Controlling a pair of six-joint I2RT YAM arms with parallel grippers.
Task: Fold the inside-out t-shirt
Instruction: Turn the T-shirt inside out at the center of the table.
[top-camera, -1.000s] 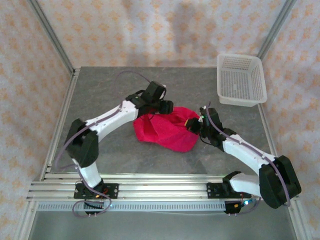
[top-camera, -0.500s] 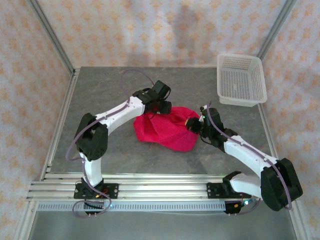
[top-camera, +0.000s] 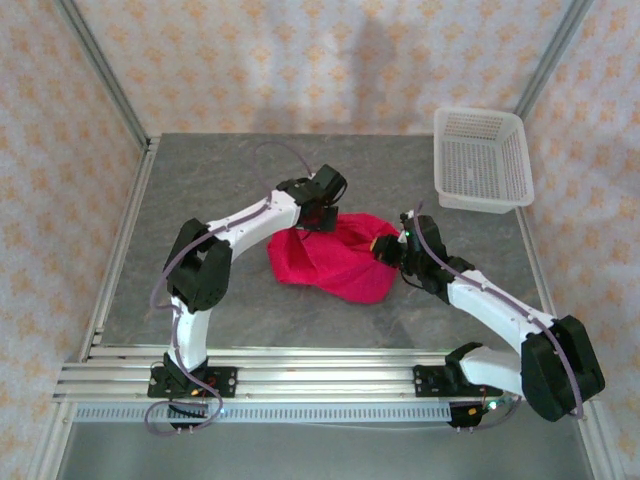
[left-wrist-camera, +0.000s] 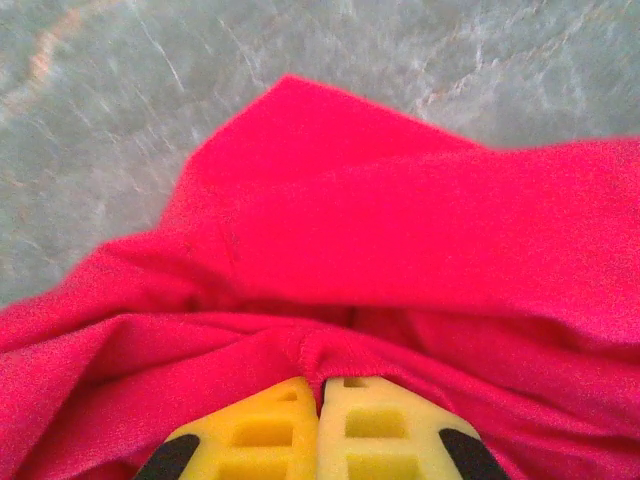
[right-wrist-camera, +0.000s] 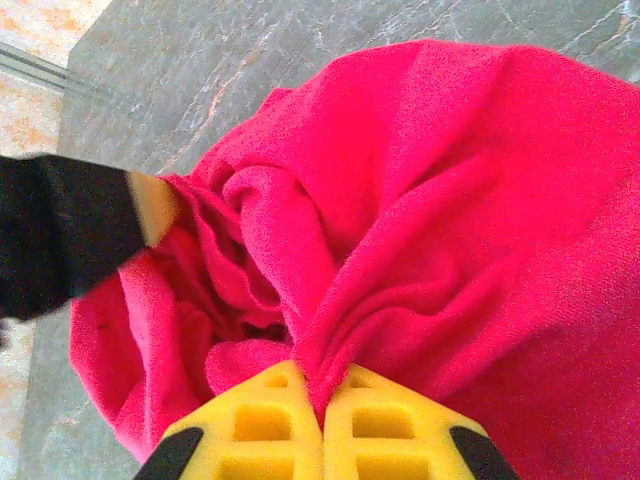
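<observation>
The pinched fold goes up in my right gripper next, and slightly outward, for release while still over the crumpled shirt.
The inside-out t-shirt (top-camera: 335, 260) lies crumpled in a crimson heap at the middle of the grey table. My left gripper (top-camera: 322, 216) sits at the heap's far left edge, its yellow pads pinched shut on a hemmed fold (left-wrist-camera: 322, 350) of the red fabric. At the heap's right end my right gripper (top-camera: 384, 249) is also shut, a bunched ridge of the t-shirt (right-wrist-camera: 330, 375) squeezed between its fingers. In the right wrist view the left gripper's dark body and a yellow fingertip (right-wrist-camera: 152, 205) press into the cloth's far side.
A white mesh basket (top-camera: 482, 158) stands at the table's back right corner. Metal frame posts rise at the back corners, and an aluminium rail (top-camera: 320, 380) runs along the near edge by the arm bases. Bare grey tabletop (top-camera: 200, 175) surrounds the heap.
My left gripper has moved slightly right and down onto the heap's far edge and closed on the fabric. The left arm's elbow swung inward. The right arm has stayed still.
</observation>
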